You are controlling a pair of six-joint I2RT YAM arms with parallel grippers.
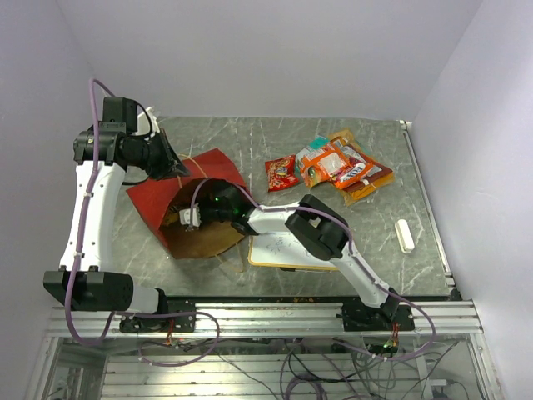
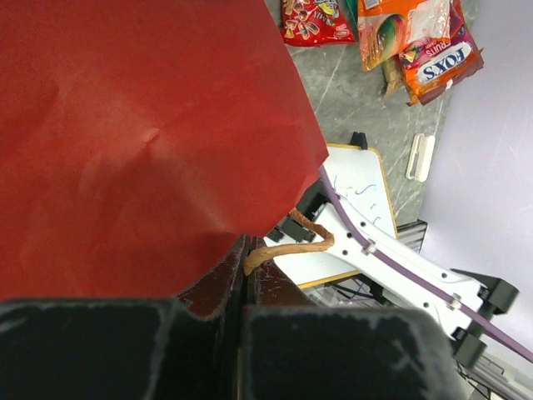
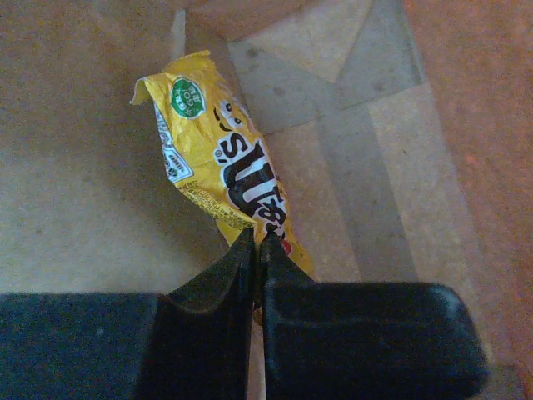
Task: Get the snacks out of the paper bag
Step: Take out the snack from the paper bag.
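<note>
Snacks are already out at the pile of orange packets, so the robot's right gripper should next move out of the bag's opening and over that pile to let go of the yellow packet (image 3: 221, 158).
The red paper bag (image 1: 158, 204) lies on its side at the left, its brown mouth facing front. My left gripper (image 1: 171, 165) is shut on the bag's string handle (image 2: 287, 247) at the upper rim, with the red paper (image 2: 125, 125) filling that wrist view. My right gripper (image 1: 193, 217) is deep inside the bag and shut on a yellow snack packet (image 3: 221, 158) that lies on the brown inner wall. Several snacks lie out on the table: a small red packet (image 1: 281, 172) and a pile of orange packets (image 1: 341, 164).
A tan-framed whiteboard (image 1: 283, 250) lies under my right forearm to the right of the bag. A small white bar (image 1: 405, 235) lies at the right. The table's metal rail runs along the near edge.
</note>
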